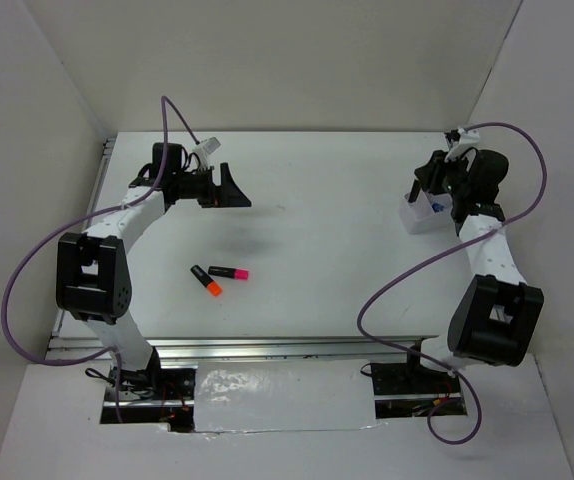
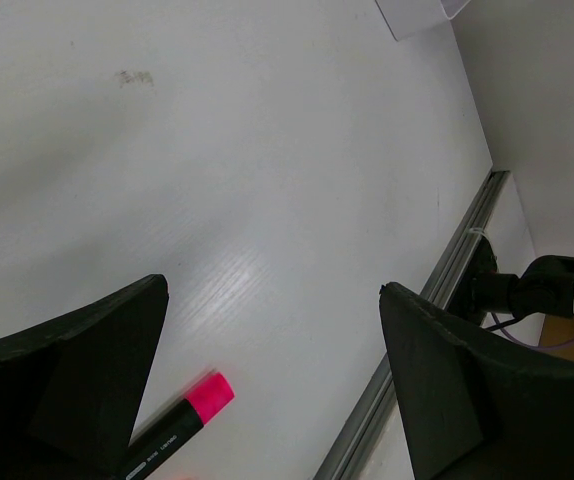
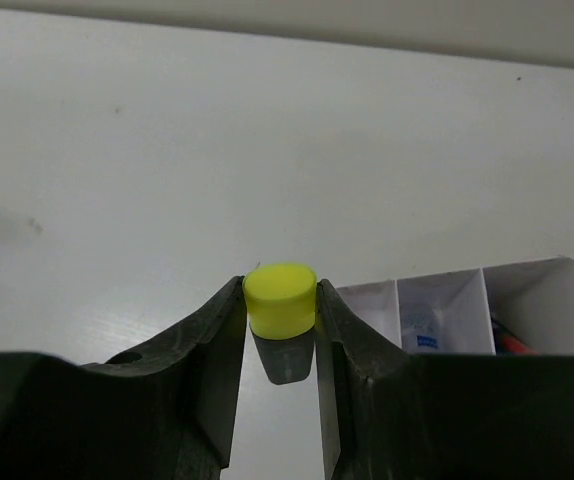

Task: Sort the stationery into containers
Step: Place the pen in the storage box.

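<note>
The box's empty end section [image 1: 418,209] [image 3: 371,308] is below, toward the right in the wrist view, so my right gripper should next move there, lower the highlighter and let go of it.
My right gripper [image 3: 280,290] is shut on a black highlighter with a yellow cap [image 3: 280,298], held upright just left of the white divided box [image 3: 542,285]. In the top view this gripper [image 1: 427,187] hangs over the box [image 1: 419,217] at the far right. The box holds a blue-labelled marker [image 3: 422,328] and a red pen [image 3: 508,341]. My left gripper [image 1: 232,190] is open and empty at the far left. A pink-ended highlighter [image 1: 229,272] and an orange-ended one [image 1: 207,281] lie at the table's middle front. The pink one [image 2: 182,425] shows below the left gripper [image 2: 272,290].
White walls enclose the table on the left, back and right. A metal rail [image 2: 437,300] runs along the table's near edge. Purple cables [image 1: 27,290] loop off both arms. The box's corner [image 2: 417,12] shows at the top of the left wrist view.
</note>
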Robot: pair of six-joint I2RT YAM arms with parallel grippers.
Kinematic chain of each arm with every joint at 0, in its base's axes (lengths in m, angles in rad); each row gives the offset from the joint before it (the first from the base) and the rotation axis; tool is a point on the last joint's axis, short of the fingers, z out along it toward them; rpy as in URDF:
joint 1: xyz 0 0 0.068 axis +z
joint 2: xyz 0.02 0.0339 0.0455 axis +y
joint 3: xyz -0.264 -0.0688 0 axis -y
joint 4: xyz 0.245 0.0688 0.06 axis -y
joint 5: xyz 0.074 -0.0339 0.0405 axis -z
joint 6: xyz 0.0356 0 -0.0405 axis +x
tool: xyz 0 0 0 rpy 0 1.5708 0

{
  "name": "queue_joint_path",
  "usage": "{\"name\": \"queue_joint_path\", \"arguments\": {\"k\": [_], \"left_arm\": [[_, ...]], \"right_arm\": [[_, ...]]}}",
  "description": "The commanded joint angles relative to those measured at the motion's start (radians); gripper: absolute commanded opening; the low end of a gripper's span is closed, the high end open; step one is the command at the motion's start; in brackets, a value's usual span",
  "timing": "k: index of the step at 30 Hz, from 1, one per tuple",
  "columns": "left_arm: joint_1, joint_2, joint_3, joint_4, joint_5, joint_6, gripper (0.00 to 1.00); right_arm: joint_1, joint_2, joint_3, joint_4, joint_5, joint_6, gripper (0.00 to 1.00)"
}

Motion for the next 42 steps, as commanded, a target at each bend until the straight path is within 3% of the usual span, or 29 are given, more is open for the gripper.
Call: {"name": "queue_joint_path", "arguments": {"k": [1, 17, 23, 34, 38, 39, 42], "left_arm": [[0.006, -0.007, 0.013, 0.03, 0.03, -0.007, 0.99], [0.015, 0.016, 0.027, 0.014, 0.024, 0.006, 0.99], [0.02, 0.023, 0.029, 0.011, 0.022, 0.009, 0.99], [0.02, 0.04, 0.038, 0.011, 0.021, 0.007, 0.99], [0.02, 0.04, 0.041, 0.005, 0.019, 0.009, 0.99], [0.021, 0.042, 0.042, 0.005, 0.019, 0.01, 0.99], [0.029, 0.042, 0.044, 0.001, 0.021, 0.012, 0.99]], "right_arm": [[-0.005, 0.012, -0.025, 0.235, 0.047, 0.088, 0.0], [0.004, 0.122, -0.071, 0.345, 0.106, -0.024, 0.0], [0.01, 0.158, -0.102, 0.373, 0.103, -0.078, 0.1], [0.044, 0.222, -0.051, 0.349, 0.143, -0.116, 0.15], [0.059, 0.25, -0.024, 0.326, 0.166, -0.113, 0.24], [0.062, 0.253, -0.012, 0.315, 0.172, -0.112, 0.32], [0.065, 0.267, 0.011, 0.29, 0.181, -0.104, 0.43]]}}
